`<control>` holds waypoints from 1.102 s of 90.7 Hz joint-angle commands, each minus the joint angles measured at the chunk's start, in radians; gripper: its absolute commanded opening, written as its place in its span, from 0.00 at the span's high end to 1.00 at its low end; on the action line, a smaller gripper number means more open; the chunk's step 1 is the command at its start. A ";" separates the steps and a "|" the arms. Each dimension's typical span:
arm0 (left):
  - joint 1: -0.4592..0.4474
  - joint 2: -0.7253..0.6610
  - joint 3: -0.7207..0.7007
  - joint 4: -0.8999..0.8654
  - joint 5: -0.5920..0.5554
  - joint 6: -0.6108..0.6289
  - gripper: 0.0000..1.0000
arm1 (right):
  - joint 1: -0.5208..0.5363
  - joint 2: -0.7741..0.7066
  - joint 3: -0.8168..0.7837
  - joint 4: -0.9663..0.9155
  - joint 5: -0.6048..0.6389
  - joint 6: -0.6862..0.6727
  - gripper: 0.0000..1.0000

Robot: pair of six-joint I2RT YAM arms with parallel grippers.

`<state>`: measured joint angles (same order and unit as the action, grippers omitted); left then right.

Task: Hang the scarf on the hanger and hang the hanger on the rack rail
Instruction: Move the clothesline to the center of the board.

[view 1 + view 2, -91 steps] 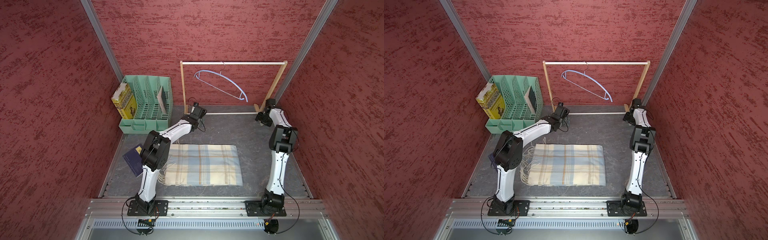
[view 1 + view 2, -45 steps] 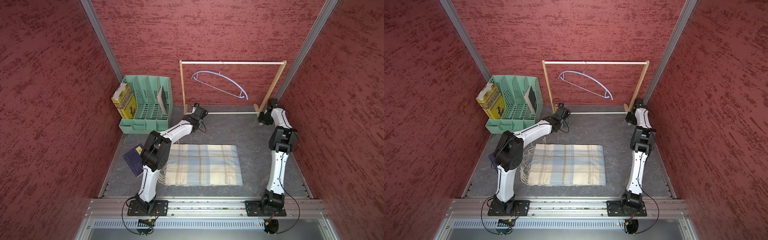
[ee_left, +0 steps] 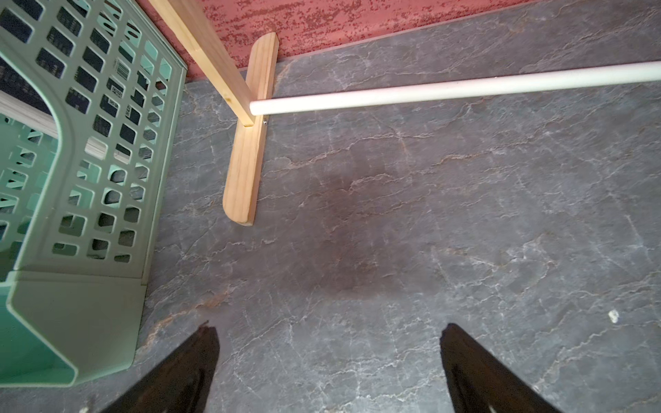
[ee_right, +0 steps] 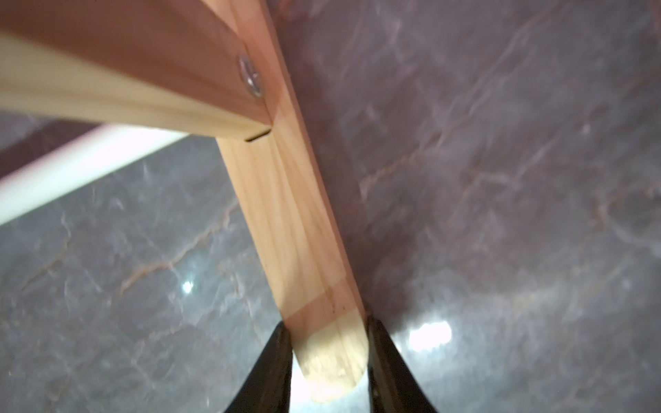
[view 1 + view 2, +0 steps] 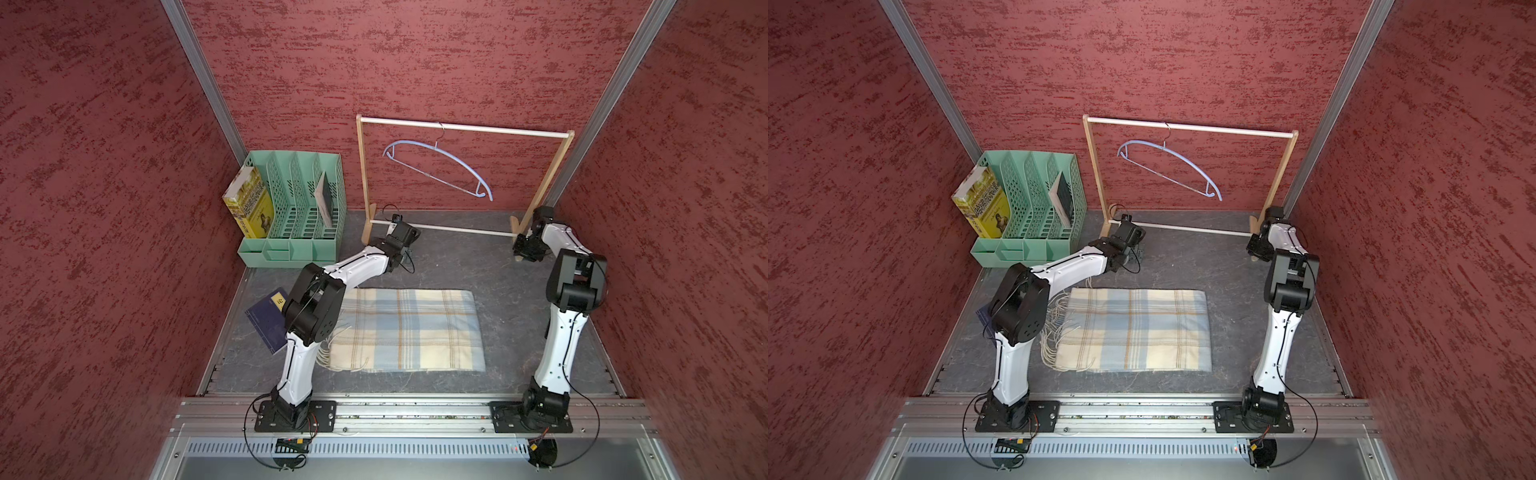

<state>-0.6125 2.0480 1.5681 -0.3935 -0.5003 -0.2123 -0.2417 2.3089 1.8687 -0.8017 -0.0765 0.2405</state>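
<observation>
The rack stands close to the back wall. My right gripper should drag the rack's foot back over the bare table toward the scarf and release it.
The plaid cream-and-blue scarf (image 5: 407, 330) (image 5: 1133, 330) lies folded flat on the grey table, fringe toward the left arm. The light-blue hanger (image 5: 440, 166) (image 5: 1171, 164) hangs tilted by its hook from the wooden rack's top rod (image 5: 457, 126). My right gripper (image 4: 327, 321) (image 5: 525, 249) is down at the rack's right foot (image 4: 314, 257), shut on its rounded end with a finger on each side. My left gripper (image 3: 327, 327) is open and holds nothing. It hovers over bare table near the rack's left foot (image 3: 246, 161).
A green file organizer (image 5: 291, 208) (image 3: 71, 178) with a yellow book (image 5: 249, 203) stands at the back left, close to the left gripper. A dark blue book (image 5: 266, 320) lies by the left arm's elbow. Red walls enclose the table on three sides.
My right gripper's jaws have closed onto the rack's right foot. The hanger has swung slightly on the rod. The left arm has moved slightly toward the front, and the scarf has stayed put.
</observation>
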 commanded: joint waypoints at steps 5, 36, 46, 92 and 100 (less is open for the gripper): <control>-0.012 -0.064 -0.039 0.033 -0.008 -0.010 0.00 | 0.056 -0.127 -0.197 0.032 0.007 0.074 0.84; -0.013 -0.120 -0.118 0.066 0.003 -0.009 0.00 | 0.113 -0.270 -0.410 0.098 0.065 0.111 0.55; -0.013 -0.135 -0.134 0.080 0.003 -0.009 0.00 | 0.114 -0.268 -0.401 0.089 0.078 0.108 0.17; -0.115 -0.268 -0.196 0.061 -0.063 0.057 0.00 | 0.450 -0.889 -0.649 0.045 0.158 0.033 0.01; -0.131 -0.322 -0.223 0.030 -0.073 0.027 0.00 | 0.552 -0.984 -0.601 0.002 0.130 -0.006 0.02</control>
<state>-0.7269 1.7966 1.3735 -0.3325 -0.5362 -0.1635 0.2054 1.4300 1.2335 -0.7387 0.0635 0.2848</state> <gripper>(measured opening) 0.998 0.984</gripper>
